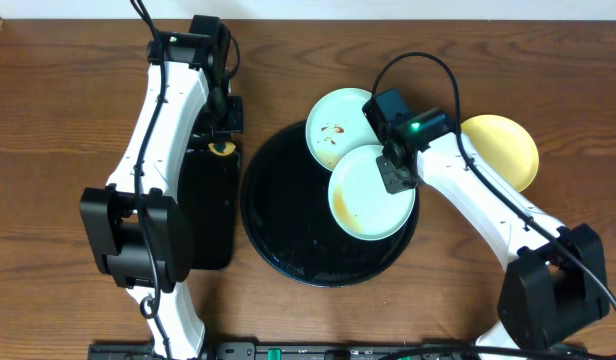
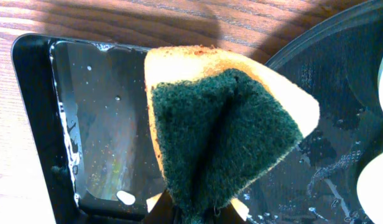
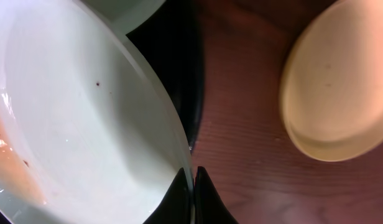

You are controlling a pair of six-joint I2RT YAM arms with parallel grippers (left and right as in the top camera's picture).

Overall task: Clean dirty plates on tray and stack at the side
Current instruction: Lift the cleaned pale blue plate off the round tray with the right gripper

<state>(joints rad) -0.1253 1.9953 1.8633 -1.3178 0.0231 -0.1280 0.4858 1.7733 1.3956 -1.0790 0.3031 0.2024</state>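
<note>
The pale yellow plate [image 1: 503, 148] [image 3: 342, 81] lies off the tray, so my right gripper will next lift to the right in the overhead view, then lower and release its plate on top.
The round black tray [image 1: 288, 235] lies mid-table. A pale blue plate [image 1: 333, 125] with brown smears rests on the tray's far rim. My right gripper [image 1: 396, 172] is shut on the rim of a second pale blue plate [image 1: 368, 195] and holds it over the tray's right side; the right wrist view shows this plate [image 3: 73, 118] with a brownish smear at its lower left. The pale yellow plate [image 1: 503, 148] lies on the table to the right and shows in the right wrist view [image 3: 337, 87]. My left gripper [image 1: 224, 142] is shut on a yellow-and-green sponge [image 2: 222, 124].
A rectangular black tray [image 1: 208, 215], wet inside [image 2: 98, 124], lies left of the round tray under the sponge. The round tray's wet surface [image 2: 328, 143] shows at the right of the left wrist view. Bare wood table surrounds everything.
</note>
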